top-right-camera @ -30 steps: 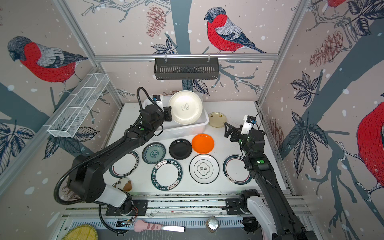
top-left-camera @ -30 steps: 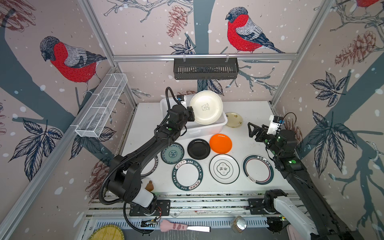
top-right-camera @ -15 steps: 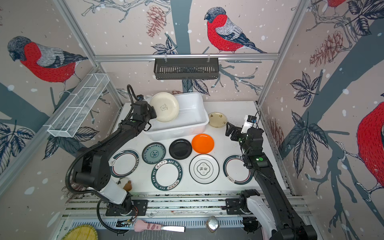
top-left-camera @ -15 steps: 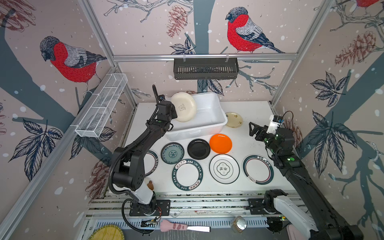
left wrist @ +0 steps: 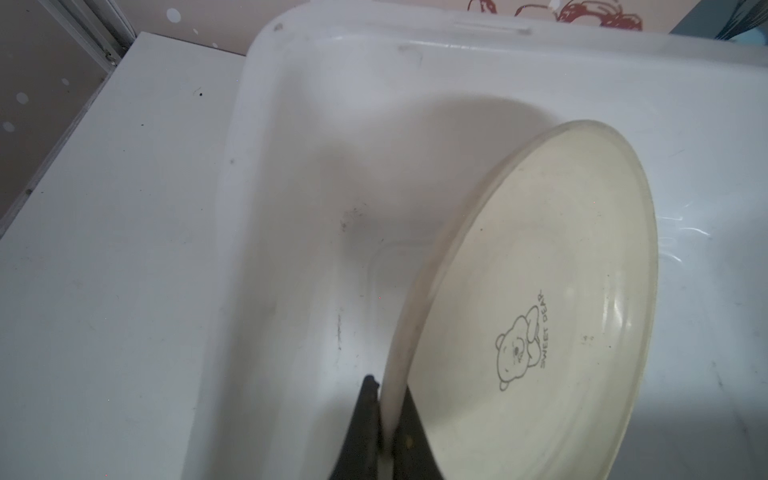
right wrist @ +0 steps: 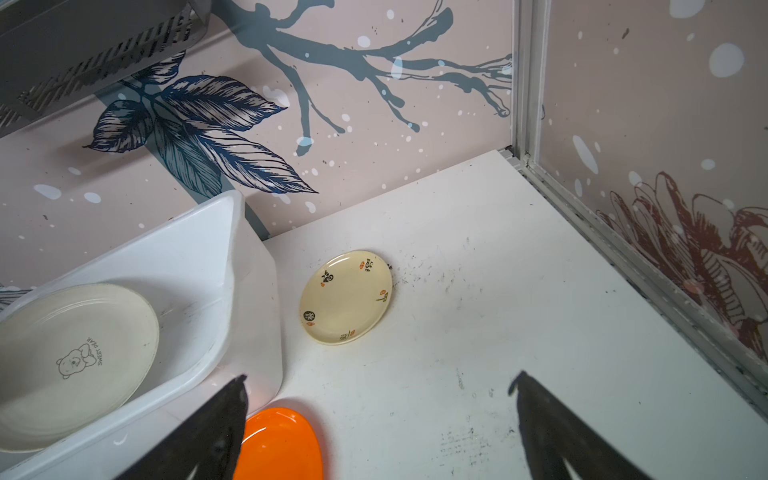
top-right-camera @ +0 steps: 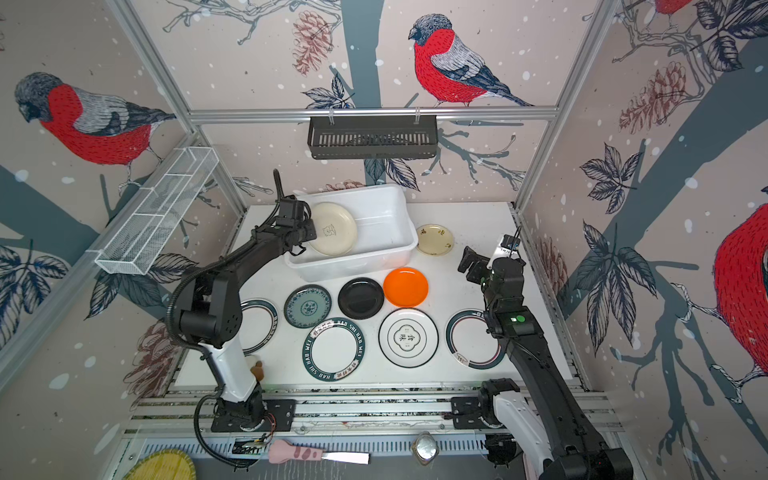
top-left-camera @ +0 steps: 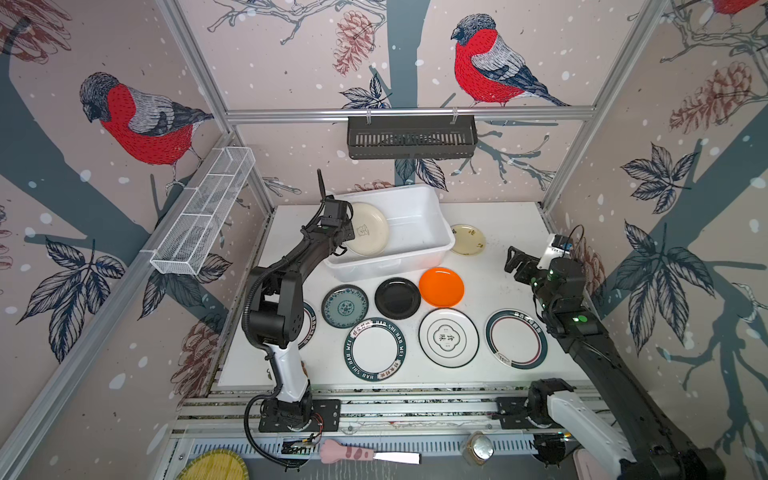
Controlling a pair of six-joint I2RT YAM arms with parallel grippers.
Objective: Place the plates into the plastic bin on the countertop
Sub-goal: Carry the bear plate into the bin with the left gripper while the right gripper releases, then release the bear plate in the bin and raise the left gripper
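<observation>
The cream plate is inside the bin's sides, so next my left gripper should move down toward the bare bottom of the bin below it and let go of the plate's rim.
The white plastic bin stands at the back of the countertop. My left gripper is shut on the rim of a cream plate with a bear drawing, held tilted inside the bin's left end. Several plates lie flat in front of the bin, among them orange, black, teal patterned and a lettered-rim white one. A small cream plate lies to the bin's right. My right gripper hangs open over the countertop at the right, nothing between its fingers.
A black slotted basket hangs on the back rail and a white wire rack on the left wall. One rimmed plate is partly hidden under my left arm. A yellow mat and a pink-handled tool lie below the front rails.
My left gripper has carried the cream plate leftward from over the bin's middle and lowered it into the bin's left end. The right arm has barely moved.
</observation>
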